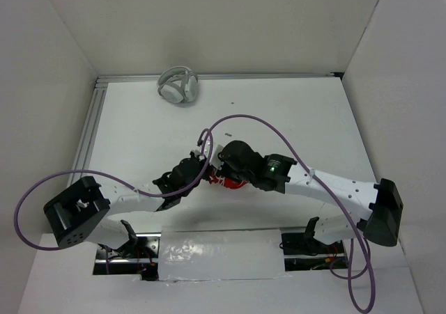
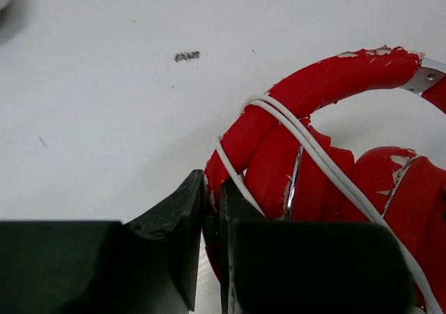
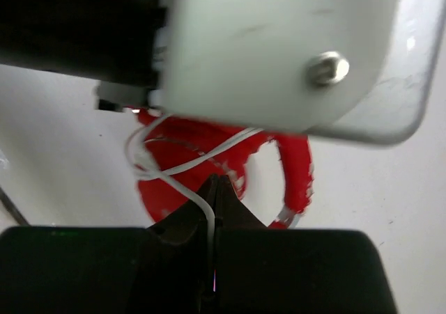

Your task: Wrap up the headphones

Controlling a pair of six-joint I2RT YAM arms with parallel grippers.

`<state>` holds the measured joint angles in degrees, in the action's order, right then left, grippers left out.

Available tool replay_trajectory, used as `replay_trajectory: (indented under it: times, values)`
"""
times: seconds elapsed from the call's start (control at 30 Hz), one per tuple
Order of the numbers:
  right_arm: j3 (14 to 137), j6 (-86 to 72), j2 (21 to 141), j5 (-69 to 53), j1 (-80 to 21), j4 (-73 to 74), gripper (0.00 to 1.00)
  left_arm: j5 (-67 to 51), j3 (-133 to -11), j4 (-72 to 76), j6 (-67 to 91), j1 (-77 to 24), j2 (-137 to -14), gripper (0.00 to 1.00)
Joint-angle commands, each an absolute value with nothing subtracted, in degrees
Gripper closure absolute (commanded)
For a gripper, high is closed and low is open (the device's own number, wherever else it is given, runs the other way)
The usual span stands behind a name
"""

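Observation:
I should next use my left gripper to shift the red headband's lower end (image 2: 214,171) toward the right in the top view and release it, because the cable already crosses the headphones.
The red headphones (image 1: 228,182) lie at the table's middle, mostly hidden under both grippers. In the left wrist view the headphones (image 2: 327,126) show a worn headband and folded ear cups, with the white cable (image 2: 327,168) laid twice across them. My left gripper (image 2: 211,209) is shut on the red headband's lower end. In the right wrist view the headphones (image 3: 209,147) lie below, and my right gripper (image 3: 217,189) is shut on the white cable (image 3: 202,202), which loops up over an ear cup. The left arm's wrist blocks the top of that view.
White-grey headphones (image 1: 179,85) lie at the table's far edge. Purple arm cables (image 1: 244,119) arc above the table. White walls close in the left, back and right sides. A taped white sheet (image 1: 219,255) lies at the near edge between the arm bases.

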<state>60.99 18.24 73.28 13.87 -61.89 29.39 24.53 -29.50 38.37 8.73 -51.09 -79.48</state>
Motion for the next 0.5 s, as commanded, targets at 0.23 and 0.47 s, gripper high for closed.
replay_trajectory:
  times: [0.23, 0.47]
  values:
    - [56.3, 18.4, 76.1, 6.2, -51.1, 18.7, 1.0, 11.6, -23.7, 45.4, 7.5, -51.3, -79.5, 1.0]
    - [56.1, 17.8, 79.4, 11.9, -47.3, 12.9, 1.0, 7.6, -20.7, 49.3, 4.7, -52.9, -79.8, 1.0]
